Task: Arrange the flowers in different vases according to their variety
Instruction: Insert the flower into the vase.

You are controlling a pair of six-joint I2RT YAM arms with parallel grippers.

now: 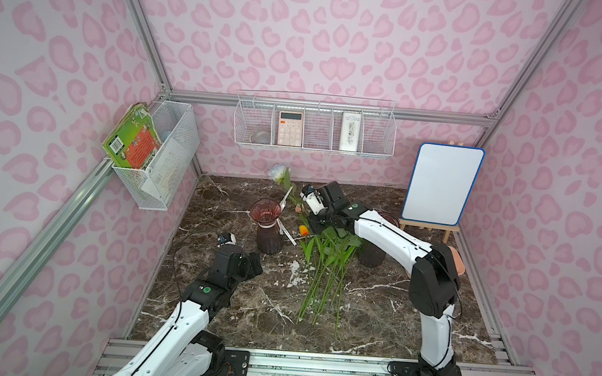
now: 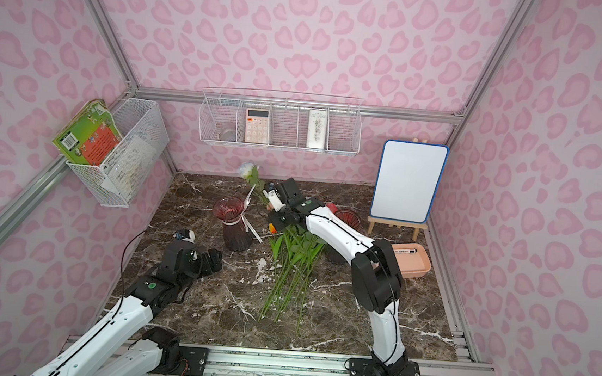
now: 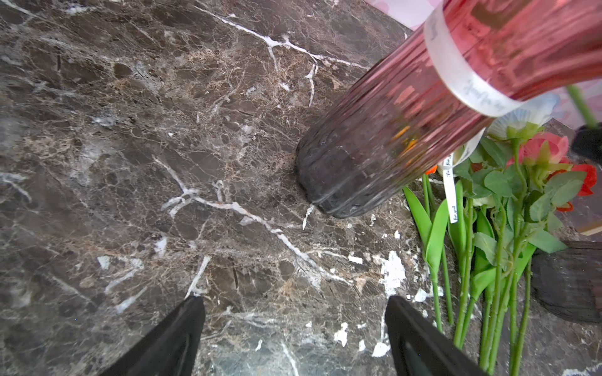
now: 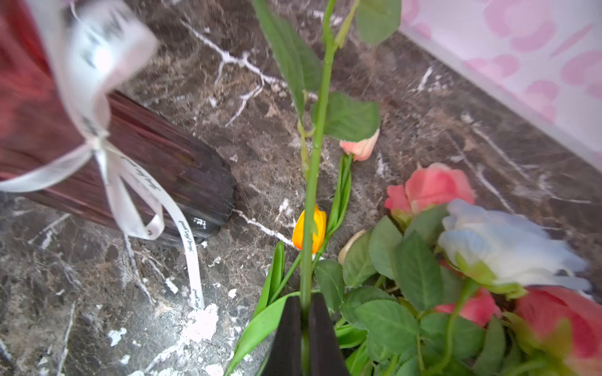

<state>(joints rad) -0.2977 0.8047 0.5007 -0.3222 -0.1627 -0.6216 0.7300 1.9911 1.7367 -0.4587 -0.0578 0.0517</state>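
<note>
I will next lift the white rose with my right gripper and turn it upright, because the rose leans over. Then I will lower its stem into the second vase's opening [image 2: 348, 218] and release it.
My right gripper [image 4: 304, 304] is shut on the green stem of a white rose [image 1: 278, 172], which stands raised and leaning toward the back wall, beside the ribboned vase [image 1: 268, 230]. That dark reddish ribbed vase stands upright with nothing in it. The second vase [image 2: 345, 218] stands behind my right forearm, mostly hidden. The other flowers [image 1: 327, 257] lie in a heap on the marble between the vases: an orange tulip [image 4: 309, 228], a pink rose [image 4: 433, 185], a white rose [image 4: 505, 247] and others. My left gripper [image 3: 293, 302] is open over bare marble, in front of the ribboned vase.
A whiteboard on a small easel [image 1: 439, 185] stands at the back right. A pink tray holding a marker [image 2: 411, 260] sits behind my right elbow. Wire baskets hang on the back wall [image 1: 315, 131] and the left wall [image 1: 155, 155].
</note>
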